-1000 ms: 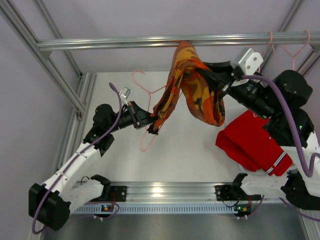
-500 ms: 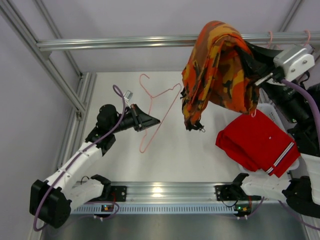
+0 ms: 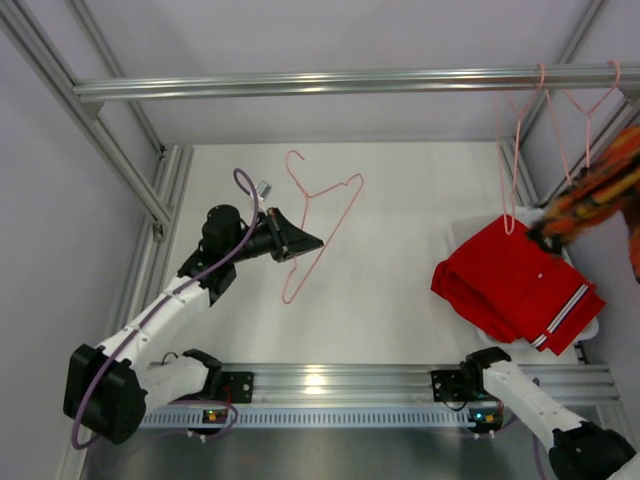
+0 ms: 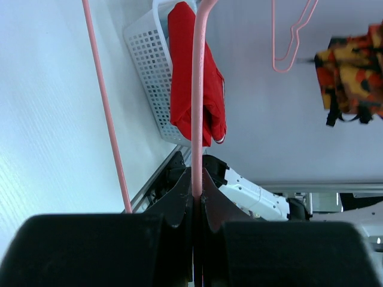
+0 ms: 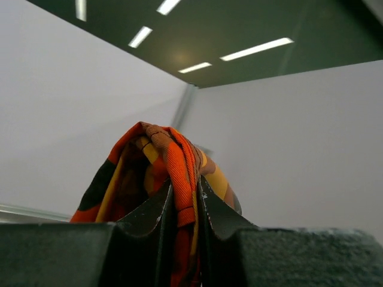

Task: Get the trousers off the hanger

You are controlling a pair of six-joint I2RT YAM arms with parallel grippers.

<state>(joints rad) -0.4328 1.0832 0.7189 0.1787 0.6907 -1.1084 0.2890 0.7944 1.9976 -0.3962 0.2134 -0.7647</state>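
My right gripper will tilt down and lower onto the red trousers (image 3: 515, 285) over the basket to let go of the patterned trousers. The patterned trousers are off the hanger.
My left gripper (image 3: 312, 241) is shut on the wire of a bare pink hanger (image 3: 340, 212) and holds it above the table; in the left wrist view the wire (image 4: 196, 89) runs straight out of the closed jaws (image 4: 196, 182). My right gripper (image 5: 185, 197) is shut on the orange-yellow patterned trousers (image 5: 173, 161), lifted high at the far right edge (image 3: 600, 195), off the hanger. The red trousers (image 3: 515, 285) lie folded over the white basket (image 3: 465, 228). The light blue trousers are out of view. The right gripper itself is outside the top view.
A metal rail (image 3: 330, 82) spans the back. Two more bare pink hangers (image 3: 520, 130) hang from it at the right. Frame posts stand along the left side. The basket (image 4: 149, 66) also shows in the left wrist view.
My right arm has swung the patterned trousers up and far to the right, away from the hanger. My left gripper keeps the bare hanger, nearly still.
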